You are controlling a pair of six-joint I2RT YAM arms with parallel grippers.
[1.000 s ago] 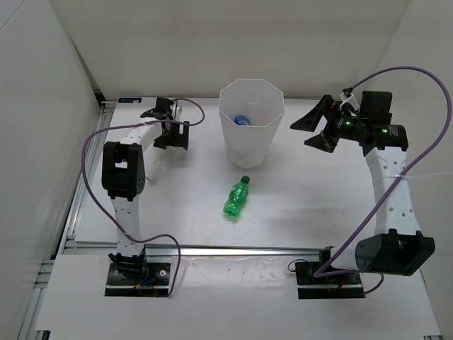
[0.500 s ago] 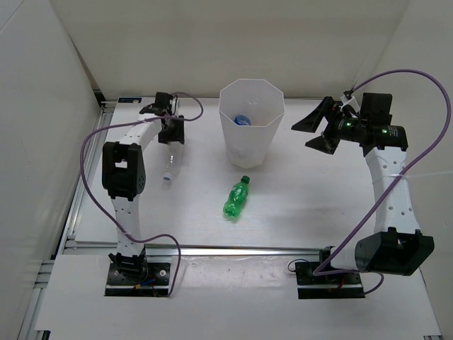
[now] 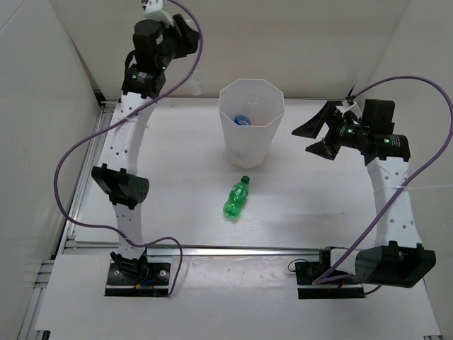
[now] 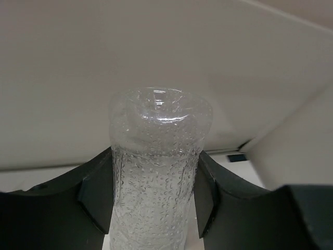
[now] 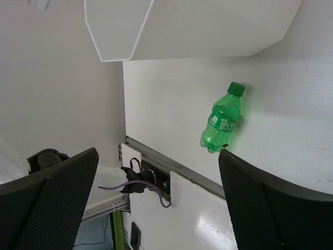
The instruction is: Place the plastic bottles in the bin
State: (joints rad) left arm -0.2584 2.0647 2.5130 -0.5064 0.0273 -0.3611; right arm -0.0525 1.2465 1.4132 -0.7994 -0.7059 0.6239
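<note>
I will next swing my left gripper sideways over the bin's opening (image 3: 253, 103), right in the top view, to release the bottle.
My left gripper (image 4: 153, 195) is shut on a clear plastic bottle (image 4: 156, 166) beaded with droplets, gripped across its body with its base pointing up. In the top view the left gripper (image 3: 177, 42) is raised high at the back left, left of the bin (image 3: 230, 134). The tall white bin stands at the back centre, and a bottle with a blue part (image 3: 242, 119) lies inside it. A green bottle (image 3: 237, 198) (image 5: 222, 124) lies on the table in front of the bin. My right gripper (image 3: 315, 134) (image 5: 156, 153) hangs open and empty to the right of the bin (image 5: 182, 31).
White walls close the table on the left, back and right. An aluminium rail (image 3: 233, 248) runs along the near edge, with both arm bases in front of it. Purple cables (image 3: 71, 156) loop off each arm.
The left gripper shut on the clear bottle lying at the back left and lifted it high off the table. The right arm has barely moved.
</note>
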